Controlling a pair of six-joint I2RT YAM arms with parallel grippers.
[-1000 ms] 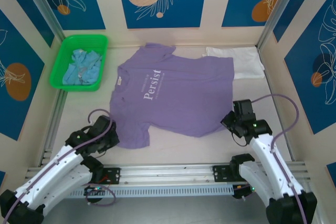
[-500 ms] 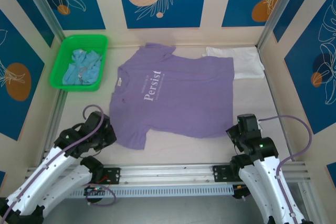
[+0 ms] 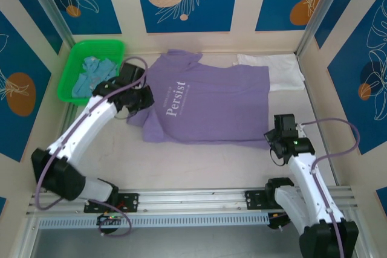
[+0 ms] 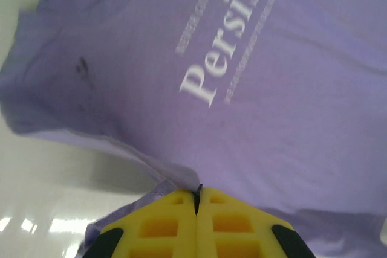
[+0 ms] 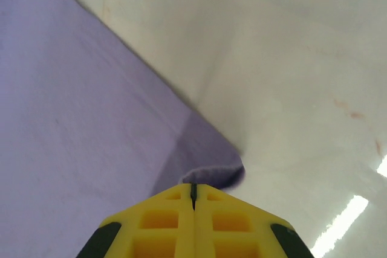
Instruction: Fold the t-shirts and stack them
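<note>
Next, my left gripper pulls the fold outward onto the cloth between collar and lettering and lets it go, since the t-shirt's near side hangs half-folded.
The lavender-purple t-shirt [image 3: 211, 104] lies spread in the middle of the table, white "Persist" lettering [image 4: 227, 40] facing up. Its near-left sleeve is lifted over the shirt's body. My left gripper [image 3: 143, 101] hovers over the shirt's left side, shut on a fold of purple cloth [image 4: 181, 176]. My right gripper [image 3: 273, 141] sits at the near-right hem corner [image 5: 211, 170], shut on it. A folded white t-shirt [image 3: 275, 70] lies at the far right, partly under the purple one. The light blue t-shirt [image 3: 94, 78] is crumpled in the basket.
The green plastic basket [image 3: 72, 92] stands at the far left, close to my left arm. Bare pale tabletop [image 3: 199, 161] runs between the shirt and the metal rail at the near edge. Walls close in the left, back and right.
My left arm swung from the near left up to the shirt's left side, carrying the near sleeve over the body. The right gripper shifted slightly at the hem corner.
</note>
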